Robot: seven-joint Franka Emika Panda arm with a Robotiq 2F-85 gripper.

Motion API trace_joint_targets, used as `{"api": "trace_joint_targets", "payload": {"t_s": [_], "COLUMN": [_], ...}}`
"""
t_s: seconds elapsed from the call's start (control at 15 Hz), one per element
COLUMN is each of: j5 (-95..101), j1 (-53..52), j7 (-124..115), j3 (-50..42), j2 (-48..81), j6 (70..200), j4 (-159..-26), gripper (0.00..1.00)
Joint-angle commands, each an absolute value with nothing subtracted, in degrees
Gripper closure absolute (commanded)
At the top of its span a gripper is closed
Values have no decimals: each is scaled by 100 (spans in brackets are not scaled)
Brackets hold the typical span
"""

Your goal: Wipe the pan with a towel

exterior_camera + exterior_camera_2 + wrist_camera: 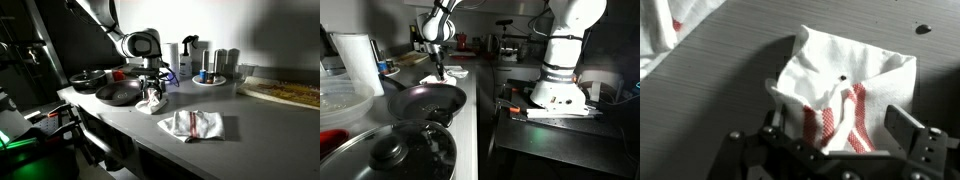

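The white towel's bunched cloth already stands between my gripper's spread fingers, so I need to lower it slightly onto the raised red-striped folds next and close on the towel.
A white towel with red stripes [845, 75] lies bunched on the grey counter, beside the dark pan [118, 93]. It also shows in both exterior views [152, 103] [451, 73]. My gripper [838, 122] hangs straight over it with its fingers spread wide on either side of the raised folds. The cloth sits between the fingers and partly hides the left one. In both exterior views the gripper [152, 86] [440, 66] is low over the towel, just beyond the pan [425, 100].
A second striped towel [193, 124] lies flat further along the counter and shows at the wrist view's corner [658, 30]. A lidded pot [390, 150], a paper roll [355, 60], a tray of bottles [208, 72], and my own white base [560, 85] are nearby.
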State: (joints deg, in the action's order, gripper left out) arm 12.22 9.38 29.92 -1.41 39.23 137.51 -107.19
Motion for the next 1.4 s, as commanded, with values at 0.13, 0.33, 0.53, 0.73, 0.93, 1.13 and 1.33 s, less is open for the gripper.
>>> {"api": "trace_joint_targets", "payload": {"t_s": [0.13, 0.33, 0.53, 0.73, 0.93, 1.13, 1.33], "j5": [1590, 1736, 1820, 1873, 1865, 1771, 1645], "j1": [920, 907, 904, 913, 944, 989, 1141], "j7": [3149, 3155, 3140, 3142, 3159, 3090, 3142], "j3": [-155, -164, -164, -165, -145, -132, -67], "j2": [4274, 4335, 4313, 4235, 4102, 3908, 3434], "j6": [13794, 13825, 13855, 13882, 13929, 13927, 14174], "j4": [-10547, -10550, -10568, -10598, -10675, -10804, -11235], "gripper": [0, 26, 51, 72, 93, 96, 96]}}
